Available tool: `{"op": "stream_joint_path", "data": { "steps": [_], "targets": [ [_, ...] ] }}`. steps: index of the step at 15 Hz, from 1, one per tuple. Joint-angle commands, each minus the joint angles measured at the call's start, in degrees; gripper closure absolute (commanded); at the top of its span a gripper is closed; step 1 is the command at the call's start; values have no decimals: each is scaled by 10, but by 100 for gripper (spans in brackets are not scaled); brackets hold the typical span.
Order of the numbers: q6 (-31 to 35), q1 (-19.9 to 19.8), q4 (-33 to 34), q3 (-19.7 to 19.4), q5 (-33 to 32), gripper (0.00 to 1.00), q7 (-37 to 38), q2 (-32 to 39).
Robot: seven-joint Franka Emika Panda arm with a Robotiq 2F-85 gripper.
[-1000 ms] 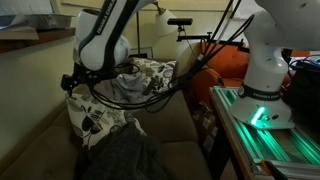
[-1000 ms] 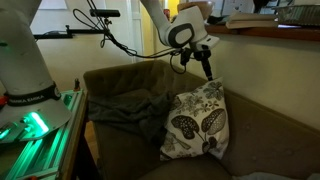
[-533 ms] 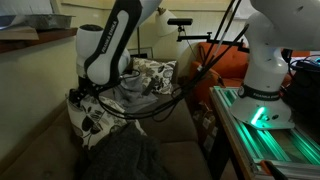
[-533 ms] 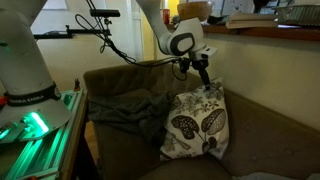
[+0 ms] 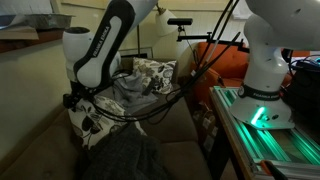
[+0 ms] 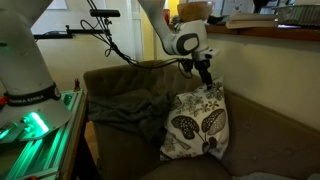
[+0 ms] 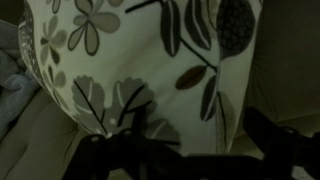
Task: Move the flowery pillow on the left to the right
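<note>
My gripper already has the pillow's upper edge [image 7: 196,146] between its open fingers, so it needs to stay in place before I close both fingers onto the fabric.
A flowery pillow [image 6: 198,125], cream with dark leaf and flower prints, stands upright on the brown couch [image 6: 260,120]. It also shows in an exterior view [image 5: 92,120] and fills the wrist view [image 7: 150,60]. My gripper [image 6: 207,76] is at the pillow's top edge, also seen in an exterior view [image 5: 72,101]. In the wrist view my gripper [image 7: 185,150] is open, with dark fingers on either side of the pillow's top. I cannot tell whether the fingers touch the fabric.
A grey blanket [image 6: 125,108] lies crumpled on the couch beside the pillow. A second flowery pillow [image 5: 156,72] leans at the couch's far end. A robot base with green lights [image 5: 262,115] stands close by on a stand. Black cables [image 5: 190,70] hang over the couch.
My gripper has come down from above the pillow to its top edge. The pillow has not visibly moved.
</note>
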Motion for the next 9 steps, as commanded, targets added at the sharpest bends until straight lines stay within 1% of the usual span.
{"op": "stream_joint_path", "data": {
  "steps": [1,3,6,8,9],
  "targets": [
    [-31,-14,25,5,-24,26,3,19],
    [-28,-17,26,9,-25,31,4,22],
    [-27,-18,30,12,-24,54,5,25],
    [-27,-19,30,14,-24,66,4,25],
    [-27,-19,30,15,-23,73,5,24]
  ]
}}
